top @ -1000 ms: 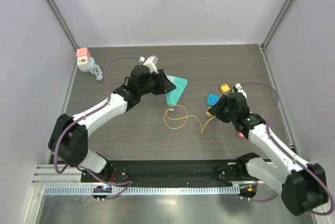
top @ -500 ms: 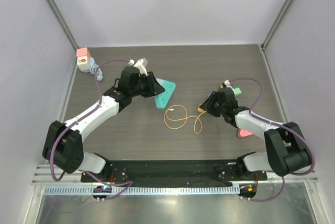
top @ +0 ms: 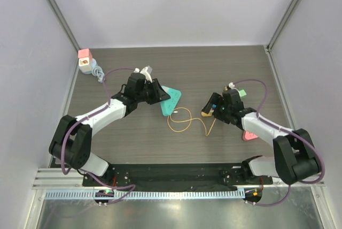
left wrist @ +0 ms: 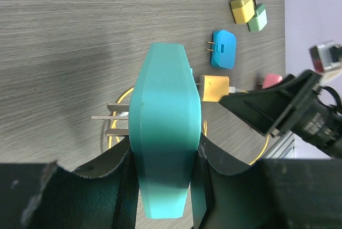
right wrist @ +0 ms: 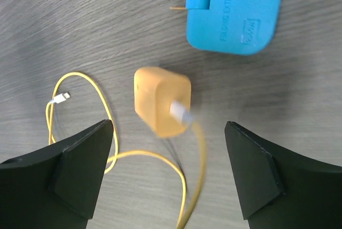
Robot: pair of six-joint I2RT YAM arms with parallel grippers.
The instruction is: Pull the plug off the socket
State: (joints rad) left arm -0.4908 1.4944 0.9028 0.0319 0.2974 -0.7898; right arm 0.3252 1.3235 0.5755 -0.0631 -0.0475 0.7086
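My left gripper will next move the teal socket outward over the bare table by the far wall (top: 151,63) (left wrist: 56,12), as the orange plug is already apart from the socket.
The teal socket (top: 171,100) is clamped between the fingers of my left gripper (top: 157,92), which is shut on it. In the left wrist view the socket (left wrist: 165,132) fills the jaws and its metal prongs (left wrist: 115,117) stick out to the left. The orange plug (right wrist: 160,107), with its yellow cable (right wrist: 192,186), sits apart from the socket, under my right gripper (right wrist: 168,173). That gripper is open, its fingers (right wrist: 69,170) wide on both sides of the plug and not touching it. The plug looks blurred. From above, the plug (top: 206,113) lies just left of my right gripper (top: 212,106).
A blue adapter (right wrist: 235,9) lies right beyond the plug. Yellow (left wrist: 242,8) and green (left wrist: 257,18) adapters sit farther off, and a pink one (top: 249,136) lies by the right arm. The cable loops (top: 181,119) between the arms. A pink-and-white charger (top: 85,60) sits at the far left.
My right gripper has opened and let go of the orange plug, which now sits loose between its fingers. The left arm has shifted the socket slightly nearer and to the left.
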